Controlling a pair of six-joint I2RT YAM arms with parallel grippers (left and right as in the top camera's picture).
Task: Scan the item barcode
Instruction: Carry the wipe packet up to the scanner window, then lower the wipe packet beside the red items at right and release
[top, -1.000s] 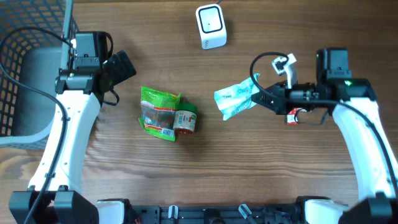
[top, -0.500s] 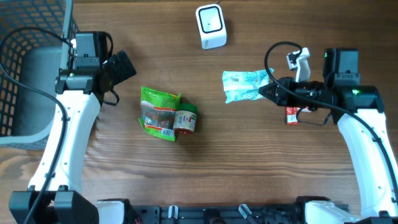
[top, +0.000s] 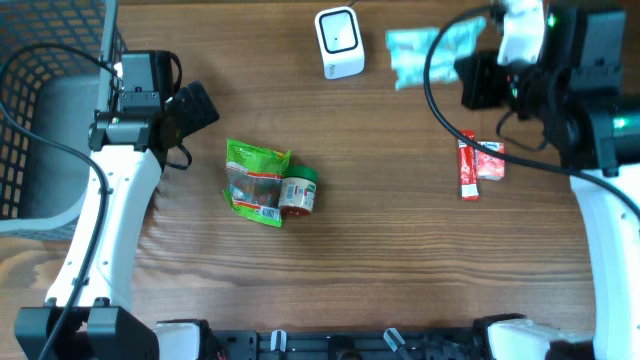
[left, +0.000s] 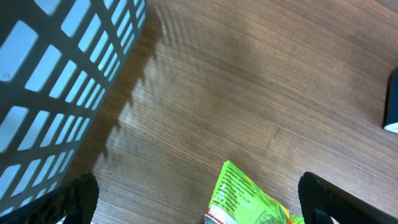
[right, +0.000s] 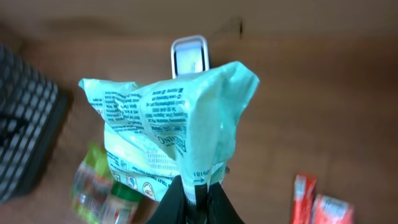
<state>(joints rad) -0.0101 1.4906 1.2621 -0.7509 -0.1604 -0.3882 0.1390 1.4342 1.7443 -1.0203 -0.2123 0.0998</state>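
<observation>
My right gripper moves to the scanner (top: 340, 42) next, then back and down to release on clear wood beside the red packets, a spot that lies below it.
A pale mint-green packet (top: 425, 45) hangs in the air just right of the white scanner (top: 340, 42) at the back of the table. My right gripper (top: 468, 68) is shut on the packet's edge. In the right wrist view the packet (right: 161, 124) hangs from the shut gripper (right: 198, 186), its printed side facing the camera and the scanner (right: 189, 55) beyond it. My left gripper (top: 195, 108) stands open above the table at the left, apart from everything. Its dark fingers (left: 81, 199) frame bare wood and a corner of a green packet (left: 249, 196).
A bright green packet (top: 255, 180) and a small green-lidded jar (top: 298, 192) lie mid-table. Two red packets (top: 478, 165) lie at the right under my right arm. A dark wire basket (top: 50, 110) fills the left edge.
My right gripper has risen and carried the mint packet from mid-right of the table to the back, beside the scanner. The red packets now show fully. The left arm has not moved.
</observation>
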